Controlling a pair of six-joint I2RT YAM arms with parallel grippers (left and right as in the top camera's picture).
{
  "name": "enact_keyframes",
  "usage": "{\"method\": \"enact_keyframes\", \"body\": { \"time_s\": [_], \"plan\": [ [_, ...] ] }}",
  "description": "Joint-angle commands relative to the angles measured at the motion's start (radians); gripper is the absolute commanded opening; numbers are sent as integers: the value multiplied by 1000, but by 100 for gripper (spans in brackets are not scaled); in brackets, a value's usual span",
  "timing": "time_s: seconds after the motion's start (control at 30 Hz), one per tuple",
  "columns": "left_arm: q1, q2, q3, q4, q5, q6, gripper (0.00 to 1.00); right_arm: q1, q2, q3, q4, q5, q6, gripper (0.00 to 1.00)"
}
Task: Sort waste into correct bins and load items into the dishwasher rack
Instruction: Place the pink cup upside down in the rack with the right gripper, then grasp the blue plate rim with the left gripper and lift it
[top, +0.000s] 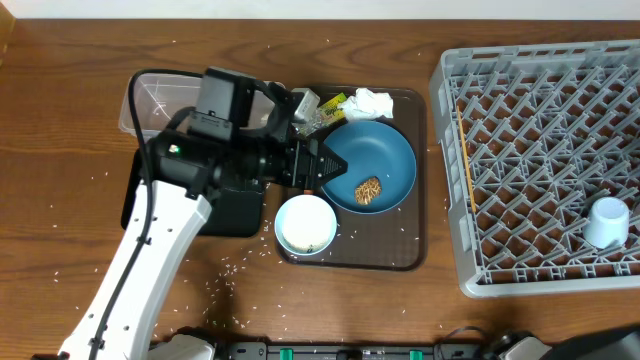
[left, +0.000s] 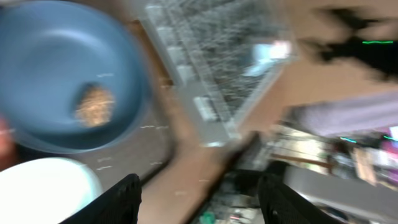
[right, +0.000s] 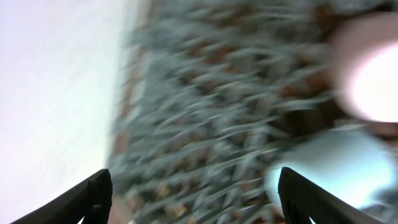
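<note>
I will move my left gripper down next and turn its open fingers down onto the plate's rim nearest the black tray. The food lump is clear of that part of the plate's rim.
The dark blue plate (top: 385, 150) lies on the brown serving tray and holds a small brown food lump (top: 368, 190). My left gripper (top: 322, 166) is open and empty at the plate's left rim. The left wrist view is blurred and shows the plate (left: 56, 56), the lump (left: 94, 104) and the open fingers (left: 199, 199). The white bowl (top: 306, 223) sits in front of the plate. Crumpled tissue (top: 372, 101) and the yellow-green wrapper (top: 331, 107) lie behind it. Two cups (top: 607, 222) stand in the grey rack (top: 540, 60). My right gripper (right: 193, 199) is open over the rack, with a pale cup (right: 329, 171) blurred beside it.
The clear tub (top: 150, 100) stands at the back left. The black tray (top: 235, 210) is mostly hidden under my left arm. The brown serving tray (top: 400, 250) lies between it and the rack. Rice grains (top: 232, 268) are scattered on the wooden table. A thin orange line (top: 465, 150) runs along the rack's left wall.
</note>
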Motion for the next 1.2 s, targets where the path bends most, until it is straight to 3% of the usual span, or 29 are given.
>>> {"method": "enact_keyframes", "body": {
  "time_s": [0.0,0.1,0.37,0.57,0.93,1.1,1.17],
  "plan": [
    [-49,1,2,-17,-431,24,61,132,-133,35,-31,-138,-140,77],
    [-89,22,-18,-19,-623,24,61,286,-206,35,-118,-10,-216,77],
    [-134,217,-35,26,-671,19,61,600,-247,35,-302,272,-262,81],
    [-158,380,-35,163,-731,13,60,637,-247,35,-309,274,-262,81],
    [-181,573,-35,236,-765,-6,57,637,-244,34,-317,275,-269,82],
    [-182,615,-35,272,-713,-6,40,637,-243,34,-317,274,-269,84],
    [-182,619,-35,280,-712,-6,24,637,-243,34,-319,274,-269,85]
  ]
}}
